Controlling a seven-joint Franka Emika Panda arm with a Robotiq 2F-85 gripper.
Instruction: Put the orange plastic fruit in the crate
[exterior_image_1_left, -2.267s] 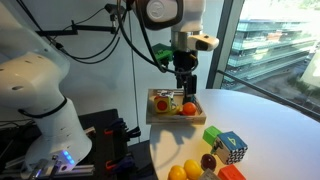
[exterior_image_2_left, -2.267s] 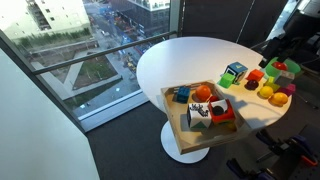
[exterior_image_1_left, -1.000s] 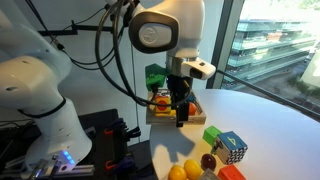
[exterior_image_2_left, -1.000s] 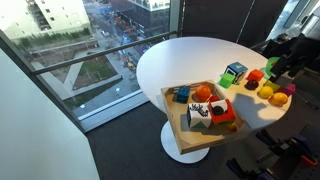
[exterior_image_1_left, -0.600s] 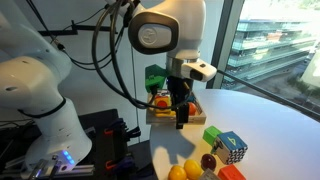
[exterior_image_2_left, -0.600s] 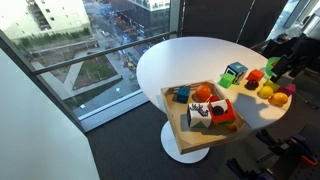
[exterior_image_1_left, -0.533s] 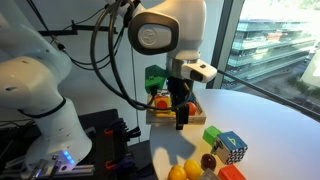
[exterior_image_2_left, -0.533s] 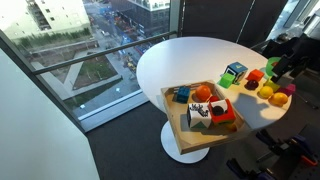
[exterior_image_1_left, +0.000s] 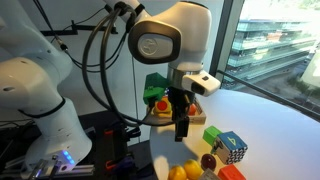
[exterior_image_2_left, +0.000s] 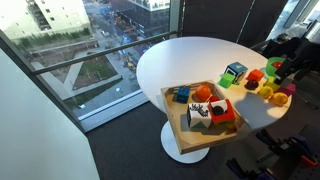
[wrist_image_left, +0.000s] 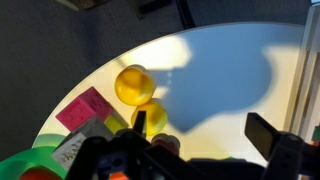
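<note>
My gripper shifts to the left in the wrist view next and lowers its open fingers around the orange plastic fruit, since the fruit lies that way.
The orange plastic fruit (exterior_image_1_left: 177, 172) lies on the white table near its front edge. It is in a row with a yellow round fruit (exterior_image_1_left: 193, 167) and a dark red-purple one (exterior_image_1_left: 208, 161). The wooden crate (exterior_image_1_left: 160, 116) stands further back, partly hidden behind my gripper (exterior_image_1_left: 181, 128). It also shows in an exterior view (exterior_image_2_left: 176, 118), with several toys inside. My gripper hangs above the table between crate and fruits, open and empty. In the wrist view its fingers (wrist_image_left: 200, 130) are wide apart, with two yellowish balls and the dark fruit (wrist_image_left: 165, 145) to their left.
Coloured cubes stand beside the fruits: a green one (exterior_image_1_left: 212, 135), a blue checkered one (exterior_image_1_left: 232, 148) and an orange-red one (exterior_image_1_left: 232, 173). The round white table (exterior_image_2_left: 190, 60) ends close to the fruits. A large window is behind it.
My gripper has moved away from the crate, down and towards the fruits. It stays open. The fruits and the crate have not moved.
</note>
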